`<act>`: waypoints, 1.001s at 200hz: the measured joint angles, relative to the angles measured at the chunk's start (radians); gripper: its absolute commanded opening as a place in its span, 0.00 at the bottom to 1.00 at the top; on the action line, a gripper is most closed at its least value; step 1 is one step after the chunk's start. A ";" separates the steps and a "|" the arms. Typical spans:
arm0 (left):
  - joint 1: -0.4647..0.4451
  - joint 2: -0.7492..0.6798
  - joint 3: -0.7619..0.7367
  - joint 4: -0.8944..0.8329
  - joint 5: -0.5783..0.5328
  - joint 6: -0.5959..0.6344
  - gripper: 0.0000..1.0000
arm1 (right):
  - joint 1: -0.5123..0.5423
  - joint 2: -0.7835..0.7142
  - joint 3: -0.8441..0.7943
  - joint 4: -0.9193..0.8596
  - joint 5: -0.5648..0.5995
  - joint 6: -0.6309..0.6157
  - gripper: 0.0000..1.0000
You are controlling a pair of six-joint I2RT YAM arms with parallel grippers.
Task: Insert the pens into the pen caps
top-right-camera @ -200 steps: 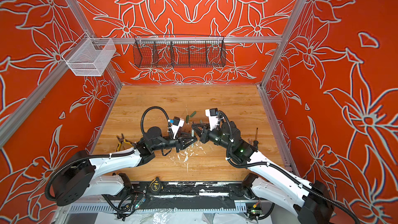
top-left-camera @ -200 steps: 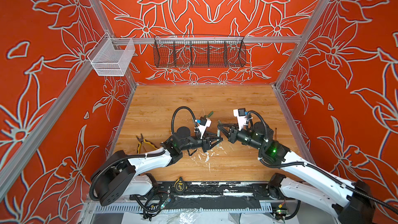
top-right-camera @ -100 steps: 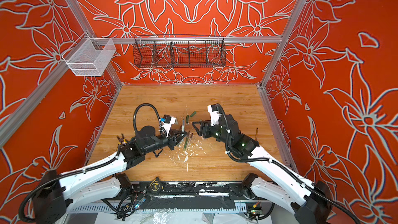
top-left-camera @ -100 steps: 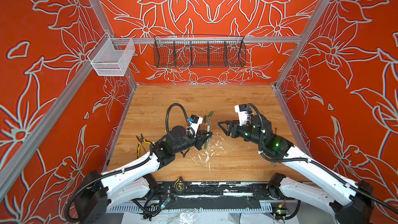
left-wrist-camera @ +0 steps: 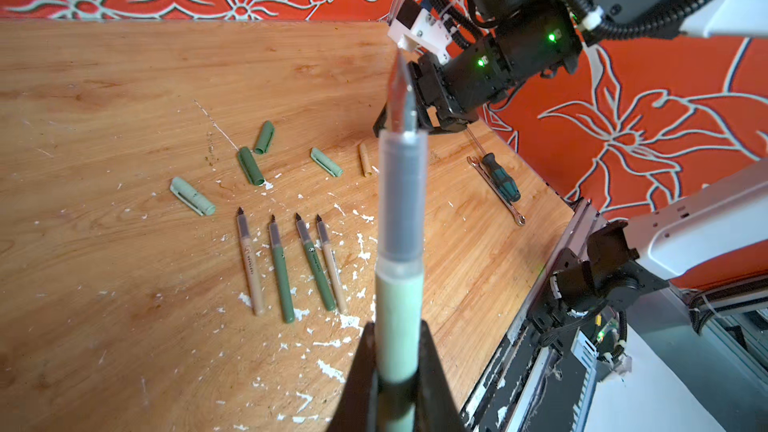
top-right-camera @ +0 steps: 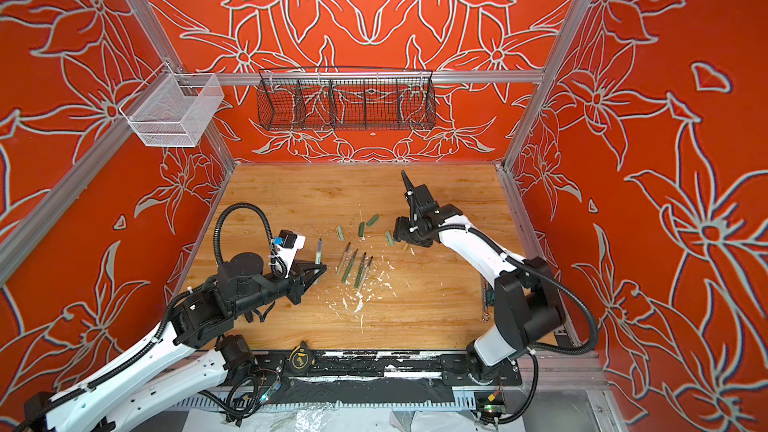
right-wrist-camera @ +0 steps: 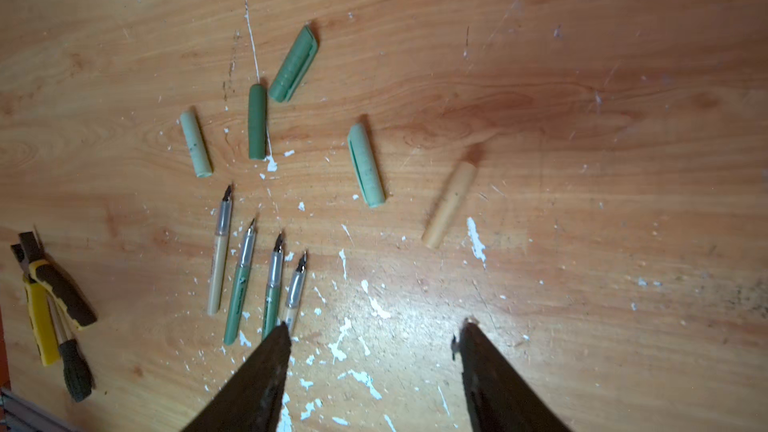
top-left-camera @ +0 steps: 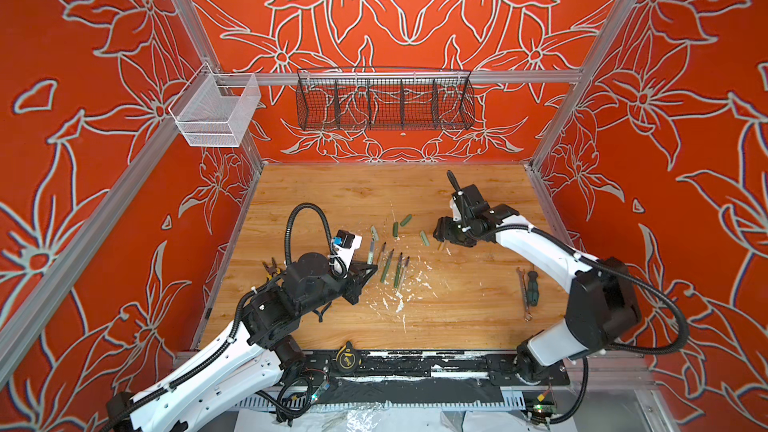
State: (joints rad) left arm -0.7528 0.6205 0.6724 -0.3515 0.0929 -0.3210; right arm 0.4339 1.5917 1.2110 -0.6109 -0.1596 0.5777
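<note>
I will lower my open right gripper onto the far end of the tan cap (right-wrist-camera: 460, 179) next and close its fingers.
My left gripper (left-wrist-camera: 397, 347) is shut on a pale green pen (left-wrist-camera: 400, 218), which points its dark tip away from the jaws. In both top views this held pen (top-left-camera: 371, 249) (top-right-camera: 319, 249) stands up from the left gripper (top-left-camera: 368, 270), left of the table's middle. Several more pens (top-left-camera: 388, 265) (right-wrist-camera: 249, 276) lie side by side on the wood. Beyond them lie several pen caps: pale green (left-wrist-camera: 192, 196), dark green (left-wrist-camera: 250, 166) and tan (right-wrist-camera: 449, 204). My right gripper (right-wrist-camera: 376, 326) hangs open and empty above the table near the tan cap (top-left-camera: 440, 246).
Yellow-handled pliers (top-left-camera: 270, 270) lie by the left wall. A screwdriver (top-left-camera: 532, 288) and a wrench (top-left-camera: 523, 292) lie at the right. A tape measure (top-left-camera: 345, 354) sits on the front rail. Two wire baskets (top-left-camera: 384, 103) (top-left-camera: 216, 114) hang on the walls. White paint flecks (top-left-camera: 399, 305) dot the wood.
The two grippers met at mid-table a second ago. The right one has opened and drawn back to the right. The left one has closed on the pen and pulled back left.
</note>
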 measured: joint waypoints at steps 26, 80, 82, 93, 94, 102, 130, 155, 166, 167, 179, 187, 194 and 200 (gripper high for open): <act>0.000 -0.014 -0.009 -0.021 0.015 -0.009 0.00 | -0.026 0.149 0.137 -0.064 0.010 -0.019 0.52; 0.000 0.003 -0.009 -0.023 0.030 -0.008 0.00 | -0.054 0.316 0.201 -0.142 0.069 -0.013 0.50; 0.000 0.003 -0.009 -0.023 0.030 -0.008 0.00 | -0.055 0.316 0.200 -0.143 0.069 -0.012 0.50; 0.000 0.006 -0.009 -0.023 0.033 -0.008 0.00 | -0.060 0.316 0.200 -0.143 0.070 -0.008 0.49; 0.000 0.007 -0.009 -0.023 0.033 -0.008 0.00 | -0.060 0.316 0.200 -0.143 0.070 -0.008 0.49; 0.000 0.010 -0.009 -0.023 0.035 -0.008 0.00 | -0.062 0.316 0.198 -0.137 0.068 -0.005 0.49; 0.000 0.021 -0.009 -0.023 0.038 -0.003 0.00 | -0.071 0.330 0.193 -0.123 0.061 0.003 0.47; 0.000 0.025 -0.009 -0.024 0.040 0.003 0.00 | -0.075 0.367 0.193 -0.109 0.054 0.007 0.46; 0.000 0.025 -0.009 -0.023 0.040 0.004 0.00 | -0.075 0.385 0.194 -0.109 0.053 0.010 0.45; 0.000 0.025 -0.009 -0.023 0.040 0.005 0.00 | -0.076 0.386 0.194 -0.109 0.052 0.010 0.45; 0.000 0.025 -0.009 -0.023 0.040 0.006 0.00 | -0.077 0.404 0.196 -0.108 0.048 0.011 0.44; 0.000 0.024 -0.009 -0.023 0.040 0.007 0.00 | -0.077 0.408 0.204 -0.105 0.047 0.013 0.42; 0.000 0.024 -0.009 -0.023 0.040 0.007 0.00 | -0.077 0.411 0.210 -0.102 0.047 0.015 0.40; 0.000 0.024 -0.009 -0.023 0.040 0.007 0.00 | -0.077 0.416 0.214 -0.101 0.047 0.018 0.39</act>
State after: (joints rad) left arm -0.7528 0.6441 0.6636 -0.3748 0.1329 -0.3138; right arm 0.3565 2.0079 1.4254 -0.7120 -0.1127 0.5961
